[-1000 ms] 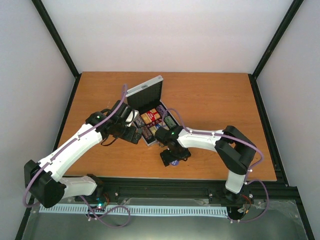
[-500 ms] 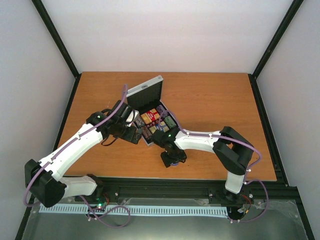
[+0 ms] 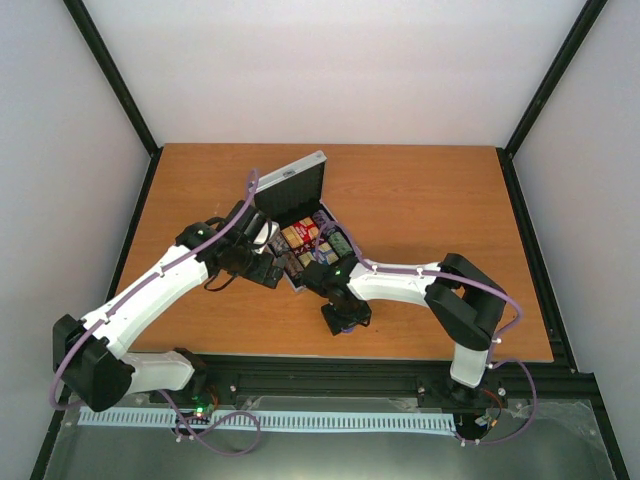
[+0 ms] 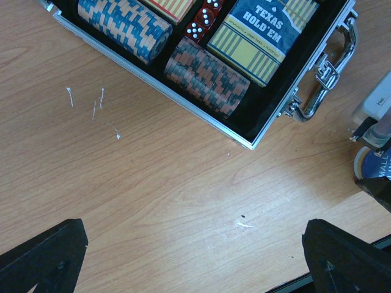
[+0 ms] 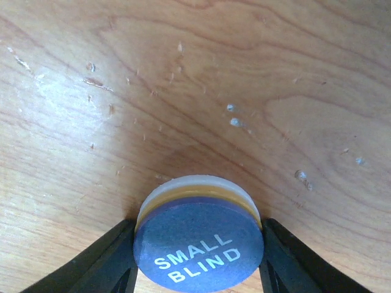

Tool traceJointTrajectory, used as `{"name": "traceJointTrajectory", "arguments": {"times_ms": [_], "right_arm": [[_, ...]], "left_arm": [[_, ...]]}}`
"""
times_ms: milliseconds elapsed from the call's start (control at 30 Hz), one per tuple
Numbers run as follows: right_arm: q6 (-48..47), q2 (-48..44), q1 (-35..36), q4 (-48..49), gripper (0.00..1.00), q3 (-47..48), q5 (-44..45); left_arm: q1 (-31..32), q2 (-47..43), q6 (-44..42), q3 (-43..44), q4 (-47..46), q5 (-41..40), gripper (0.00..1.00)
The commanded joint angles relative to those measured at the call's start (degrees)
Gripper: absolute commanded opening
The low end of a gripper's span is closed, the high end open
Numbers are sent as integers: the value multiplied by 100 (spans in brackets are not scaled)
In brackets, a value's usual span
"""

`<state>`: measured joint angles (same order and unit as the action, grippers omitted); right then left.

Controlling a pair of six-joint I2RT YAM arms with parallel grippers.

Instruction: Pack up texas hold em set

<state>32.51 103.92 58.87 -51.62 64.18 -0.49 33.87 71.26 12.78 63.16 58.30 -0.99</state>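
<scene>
The blue-yellow card box (image 3: pixel 314 256) is outward past the case's rim. Next, I need to lift my right gripper over that rim, lower the discs onto the card box and let go.
The silver case (image 3: pixel 300 235) lies open at the table's middle, its lid (image 3: pixel 292 184) upright. The left wrist view shows its black lining with a blue chip stack (image 4: pixel 125 25), a red-brown chip stack (image 4: pixel 208 76), red dice (image 4: pixel 204 18), a blue-yellow "Texas Hold'em" card box (image 4: pixel 263 36) and the handle (image 4: pixel 327 73). My right gripper (image 5: pixel 198 244) is shut on a stack of discs with the blue-purple "Small Blind" disc (image 5: pixel 198 241) on top, low over the wood just in front of the case (image 3: pixel 345 318). My left gripper (image 4: pixel 195 262) is open and empty beside the case's left front corner (image 3: pixel 262 268).
The wooden table (image 3: pixel 430 220) ends at a black rail along the near edge (image 3: pixel 380 365). White walls and black frame posts surround it. The two arms nearly meet in front of the case. The right gripper shows at the right edge of the left wrist view (image 4: pixel 374 140).
My right gripper has shifted slightly toward the near edge and left with the discs. My left arm has moved a little toward the case.
</scene>
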Motion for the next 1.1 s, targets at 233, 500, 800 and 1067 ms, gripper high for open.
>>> {"name": "traceJointTrajectory", "arguments": {"times_ms": [233,500,800,1067], "right_arm": [[-39,275,-60,-75,47,-267,374],[-26,132,-77,-316,37,-3,532],[-127,-204,-374,-844,38,943,703],[-659,273,-1125,-692,39,1923,796]], "left_arm": [[-3,1,-11,13,-64,-74,100],[-7,28,-21,13,-70,-72,100],[-3,-8,-11,21,-38,-123,100],[-11,-159,41,43,14,-271,100]]}}
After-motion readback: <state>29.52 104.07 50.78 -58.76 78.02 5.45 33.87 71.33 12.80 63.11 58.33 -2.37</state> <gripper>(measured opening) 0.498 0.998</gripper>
